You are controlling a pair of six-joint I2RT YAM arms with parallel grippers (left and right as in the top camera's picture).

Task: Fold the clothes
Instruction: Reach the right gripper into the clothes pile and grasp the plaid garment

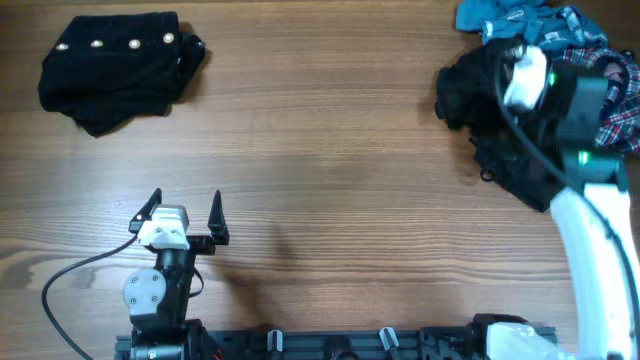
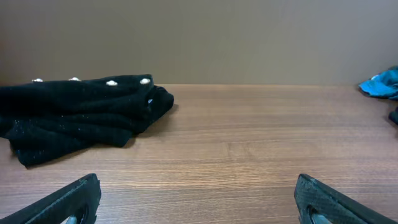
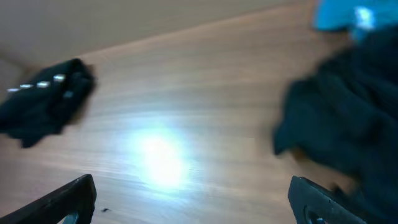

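Observation:
The plaid garment's near part (image 1: 622, 127) is the next place for my right gripper, which will swing past the black garment, then turn and go down onto it.
The clothes lie in two places. A folded black garment with pale studs (image 1: 115, 70) rests at the far left, also in the left wrist view (image 2: 81, 112). At the far right is a heap: a crumpled black garment (image 1: 480, 100), a blue one (image 1: 510, 18) and a plaid one (image 1: 620, 125). My left gripper (image 1: 185, 215) stands open near the front edge, nothing between its fingers (image 2: 199, 202). The right arm hangs over the heap; its gripper (image 3: 193, 205) is open above bare wood, with the black garment (image 3: 348, 118) just to its right.
The wooden table (image 1: 330, 150) stretches between the two piles. The arms' base rail (image 1: 330, 345) runs along the front edge. A bright glare spot (image 3: 158, 158) shows on the wood in the right wrist view.

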